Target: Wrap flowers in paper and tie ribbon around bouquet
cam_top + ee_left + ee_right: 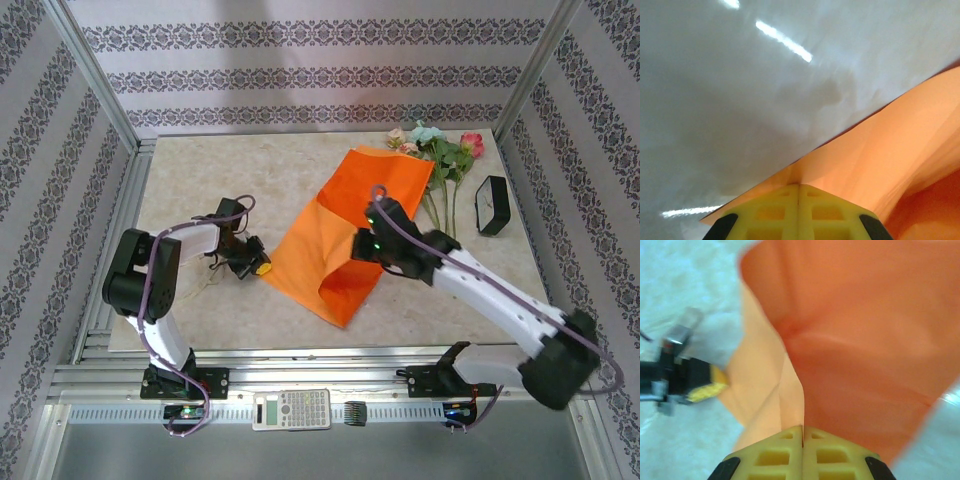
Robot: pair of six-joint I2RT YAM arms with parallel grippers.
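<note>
My right gripper pulls the curled-over fold of the paper back and down next, to bare tabletop by the near bar (398,319), to let go of the fold flat there.
The orange paper (335,225) lies slanted across the table's middle, its near part folded up into a loose curl. My left gripper (261,269) is shut, on top of the sheet's left corner; in the left wrist view the yellow fingertips (785,210) press down on the paper (900,150). My right gripper (362,240) is shut on a raised corner of the paper (860,340) above the sheet's middle. The flowers (440,155) lie at the back right, blooms beside the paper's far corner, stems toward me. A thin pale strand (211,280) by the left arm may be the ribbon.
A black clock-like object (492,205) stands to the right of the flower stems. A calculator (291,408) rests on the near rail between the arm bases. Patterned walls and metal posts close in the table. My left gripper (702,387) shows in the right wrist view.
</note>
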